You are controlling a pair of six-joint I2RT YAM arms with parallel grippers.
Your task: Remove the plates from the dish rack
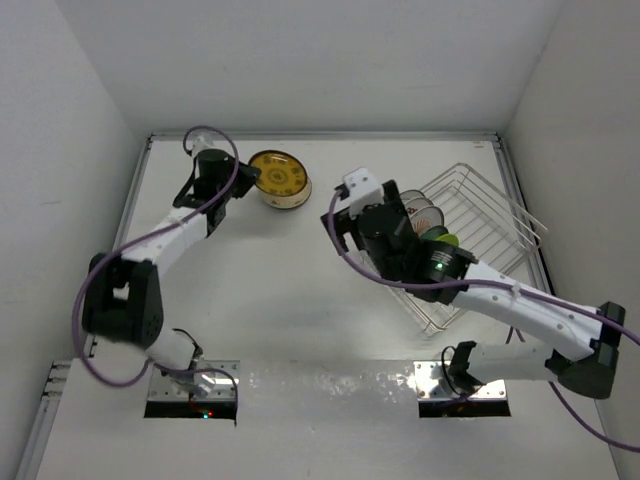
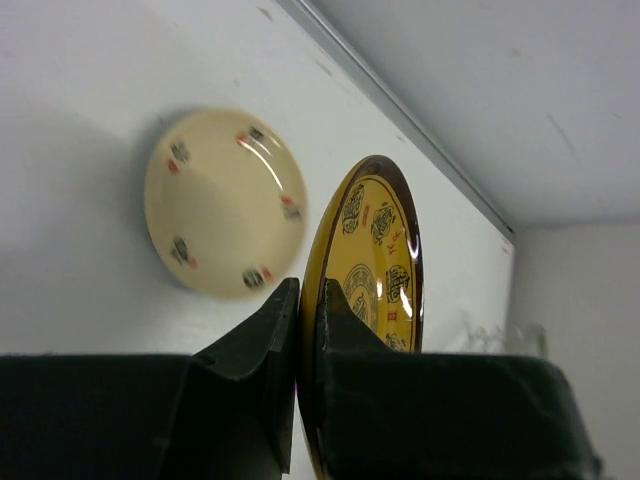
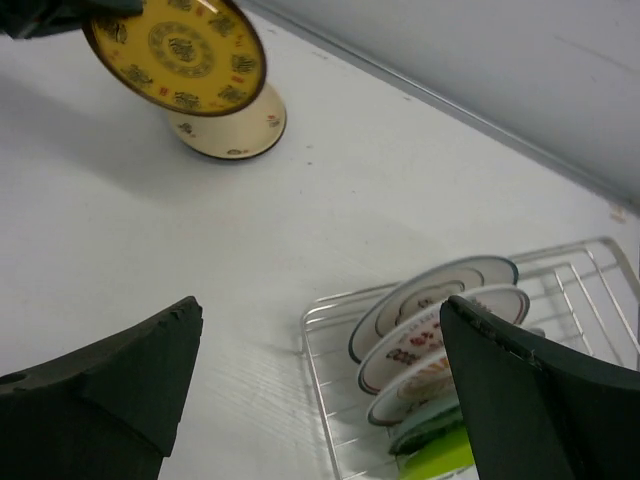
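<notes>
The yellow plate (image 2: 375, 250) is still tilted above the beige plate. My left gripper should lower it next and lay the yellow plate's rim down there.
My left gripper (image 1: 247, 178) is shut on the rim of a yellow plate with a dark rim (image 1: 278, 174), held tilted above a beige plate (image 1: 288, 197) lying on the table. In the left wrist view the jaws (image 2: 308, 292) pinch the yellow plate (image 2: 375, 250) edge-on, with the beige plate (image 2: 222, 200) beyond. My right gripper (image 3: 320, 305) is open and empty above the left corner of the dish rack (image 3: 312, 352). Several plates stand in the rack: white patterned ones (image 3: 430, 300), a dark green one and a lime-green one (image 3: 440, 455). The rack (image 1: 480, 215) is at the right.
White walls close the table in at the back and on both sides. The rack sits close to the right wall. The right arm's body (image 1: 520, 300) stretches across the rack's near side. The yellow plate (image 3: 175, 50) and beige plate (image 3: 238, 132) also show in the right wrist view.
</notes>
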